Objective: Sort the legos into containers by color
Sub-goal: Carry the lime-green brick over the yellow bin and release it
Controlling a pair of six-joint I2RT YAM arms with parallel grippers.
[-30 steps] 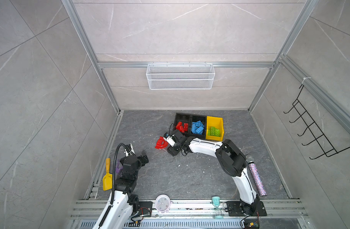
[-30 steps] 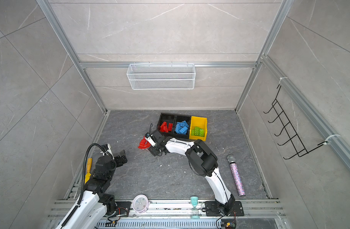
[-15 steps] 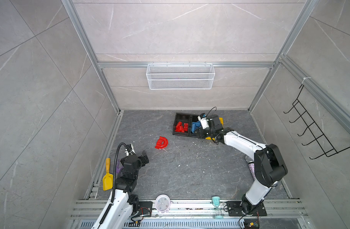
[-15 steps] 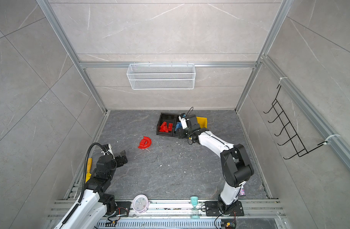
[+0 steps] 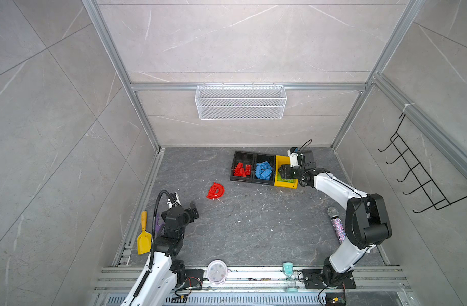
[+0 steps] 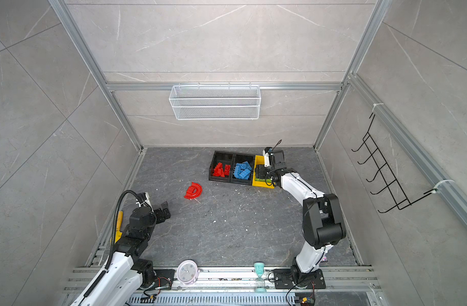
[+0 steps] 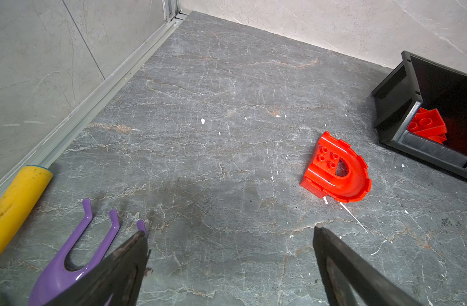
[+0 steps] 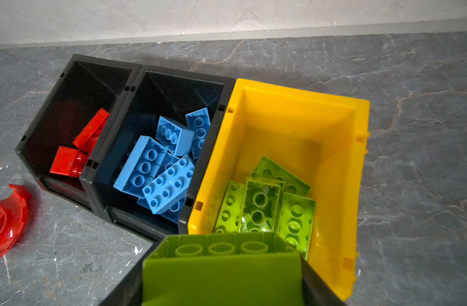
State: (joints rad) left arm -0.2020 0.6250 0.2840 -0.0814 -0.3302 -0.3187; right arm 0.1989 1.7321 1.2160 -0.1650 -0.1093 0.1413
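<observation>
Lime green legos already lie in the yellow bin (image 8: 293, 119), so my right gripper should next move away from the blue legos, over the lime green pile, and let go.
Three containers stand in a row at the back in both top views: a black bin (image 5: 243, 153) with red legos (image 5: 241, 169), a black bin (image 5: 264, 155) with blue legos (image 8: 158, 164), and a yellow bin (image 8: 293, 119) with lime green legos (image 8: 277, 204). My right gripper (image 5: 285, 171) hovers over the yellow bin's front edge, shut on a lime green brick (image 8: 219, 278), hollow underside facing the bins. A red arch lego (image 5: 215, 190) lies alone on the floor. My left gripper (image 7: 230, 233) is open and empty, low over the floor, short of the arch (image 7: 338, 169).
A yellow toy shovel (image 5: 143, 235) and a purple rake (image 7: 76, 251) lie by the left rail. A glitter microphone (image 5: 337, 225) lies beside the right arm. A pink clock (image 5: 217, 270) and a teal hourglass (image 5: 289, 275) stand on the front rail. A wire basket (image 5: 240, 102) hangs on the back wall.
My right arm has swung from beside the red arch across to the bins and now hangs over the yellow one. The arch and my left arm have stayed put.
</observation>
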